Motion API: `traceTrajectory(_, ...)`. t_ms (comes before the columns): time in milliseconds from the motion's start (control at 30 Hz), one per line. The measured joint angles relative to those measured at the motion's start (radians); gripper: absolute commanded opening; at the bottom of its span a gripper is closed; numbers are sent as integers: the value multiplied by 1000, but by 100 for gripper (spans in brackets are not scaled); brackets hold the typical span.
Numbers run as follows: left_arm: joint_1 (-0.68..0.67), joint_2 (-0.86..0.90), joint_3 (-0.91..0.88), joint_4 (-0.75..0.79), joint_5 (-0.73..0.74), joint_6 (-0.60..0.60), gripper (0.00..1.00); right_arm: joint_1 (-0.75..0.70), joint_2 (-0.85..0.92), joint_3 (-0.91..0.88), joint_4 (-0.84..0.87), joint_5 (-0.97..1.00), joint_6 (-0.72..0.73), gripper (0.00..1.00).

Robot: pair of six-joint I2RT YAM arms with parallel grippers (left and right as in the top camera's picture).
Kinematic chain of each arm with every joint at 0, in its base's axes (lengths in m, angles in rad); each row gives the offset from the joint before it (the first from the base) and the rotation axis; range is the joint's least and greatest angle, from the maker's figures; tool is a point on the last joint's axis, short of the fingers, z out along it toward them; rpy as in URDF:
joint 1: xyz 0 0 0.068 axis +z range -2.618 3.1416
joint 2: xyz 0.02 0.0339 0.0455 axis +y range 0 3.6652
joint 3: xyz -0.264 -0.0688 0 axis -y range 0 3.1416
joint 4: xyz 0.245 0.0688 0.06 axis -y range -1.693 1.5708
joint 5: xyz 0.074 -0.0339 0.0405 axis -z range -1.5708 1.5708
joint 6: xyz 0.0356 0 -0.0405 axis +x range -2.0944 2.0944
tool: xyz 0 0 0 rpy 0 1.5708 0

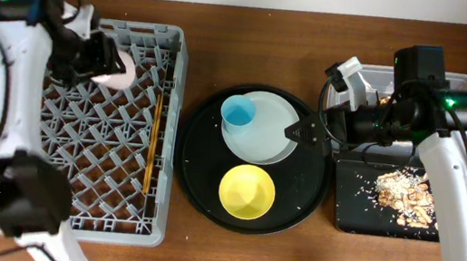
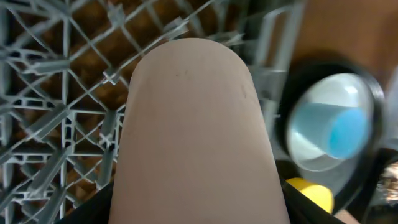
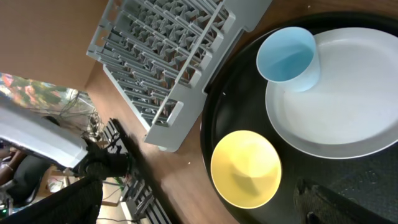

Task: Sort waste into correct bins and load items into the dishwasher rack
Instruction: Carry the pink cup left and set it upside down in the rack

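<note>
My left gripper needs to lower the pink cup slightly toward the chopsticks, then open, as it still hangs above empty wires at the rack's far part.
My left gripper (image 1: 102,59) is shut on the pink cup (image 1: 119,69), held lying over the far part of the grey dishwasher rack (image 1: 4,71). That cup (image 2: 193,124) fills the left wrist view, with black fingers at both its lower sides. The chopsticks (image 1: 154,142) lie in the rack's right side. The light-blue cup (image 1: 238,113) stands on the pale plate (image 1: 272,131), with the yellow bowl (image 1: 247,192) in front of it. My right gripper (image 1: 306,132) hangs open over the right of the plate. Beige food scraps (image 1: 403,195) lie in the black bin (image 1: 350,211).
Plate, blue cup and bowl rest on a round black tray (image 1: 201,167) in the middle of the table. The clear tub (image 1: 378,78) sits behind the black bin, mostly hidden by my right arm. The right wrist view shows the rack's corner (image 3: 168,56) left of the round tray.
</note>
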Motion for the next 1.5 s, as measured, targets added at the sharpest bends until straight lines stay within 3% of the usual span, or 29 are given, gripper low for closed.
traceTrajectory(200,0,90,0,18,-51,8,36,0,0,0,0,0,0,99)
traceTrajectory(333,0,98,0,36,-66,8,44,0,0,0,0,0,0,99)
traceTrajectory(767,-55,98,0,53,-96,8,45,0,0,0,0,0,0,99)
traceTrajectory(1300,-59,98,0,53,-137,15,87,0,0,0,0,0,0,99)
traceTrajectory(1333,-59,98,0,53,-137,18,93,0,0,0,0,0,0,99)
traceTrajectory(1500,-58,98,0,52,-137,18,97,0,0,0,0,0,0,99)
